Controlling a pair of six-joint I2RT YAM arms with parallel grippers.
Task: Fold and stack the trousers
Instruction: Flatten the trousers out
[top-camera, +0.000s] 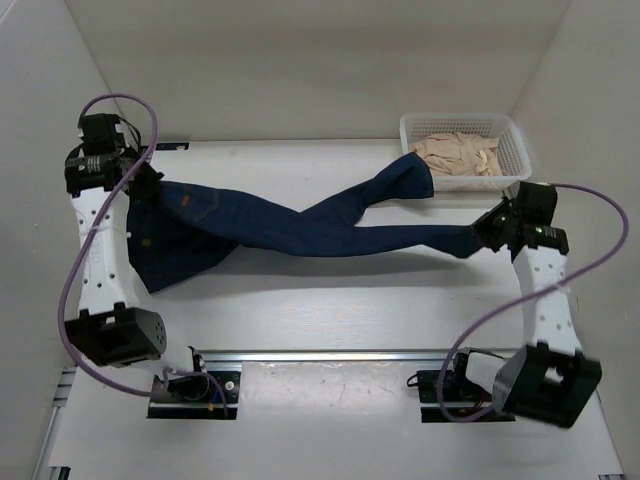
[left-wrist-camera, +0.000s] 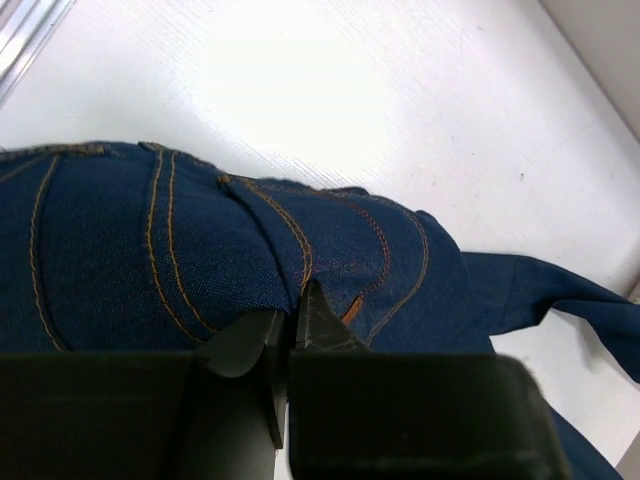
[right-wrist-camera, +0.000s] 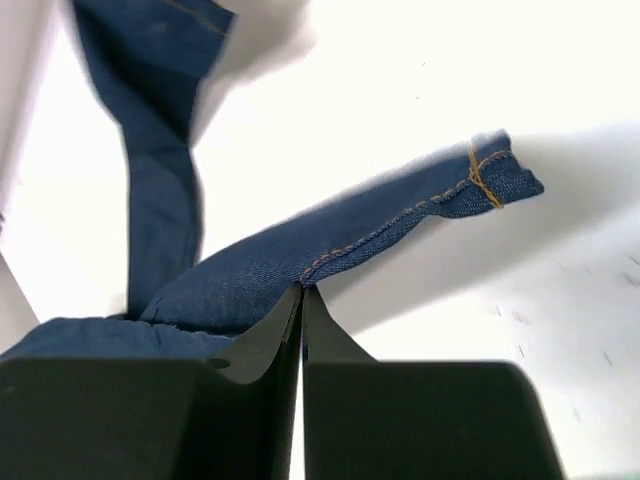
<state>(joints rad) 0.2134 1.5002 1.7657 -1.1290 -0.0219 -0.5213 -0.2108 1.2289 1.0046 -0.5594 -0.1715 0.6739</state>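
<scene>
I should move my left gripper back and down next and let go of the waist of the jeans on the bare tabletop by the bar (top-camera: 205, 312), which lies below and behind it.
The dark navy-blue jeans (top-camera: 300, 225) lie stretched across the white table, waist at the left, legs crossing toward the right. A small tan patch (top-camera: 186, 203) shows near the waistband. My left gripper (top-camera: 140, 178) is shut on the waistband denim by the back pocket (left-wrist-camera: 330, 250), and its fingers (left-wrist-camera: 320, 322) pinch the cloth. My right gripper (top-camera: 482, 232) is shut on the hem end of the near leg (right-wrist-camera: 400, 225), lifted off the table. The other leg (top-camera: 400, 178) ends by the basket.
A white mesh basket (top-camera: 515, 135) holding beige cloth (top-camera: 458, 155) stands at the back right, touching the far leg's end. White walls close in the table on three sides. A metal rail (top-camera: 330, 355) runs along the near edge between the arm bases.
</scene>
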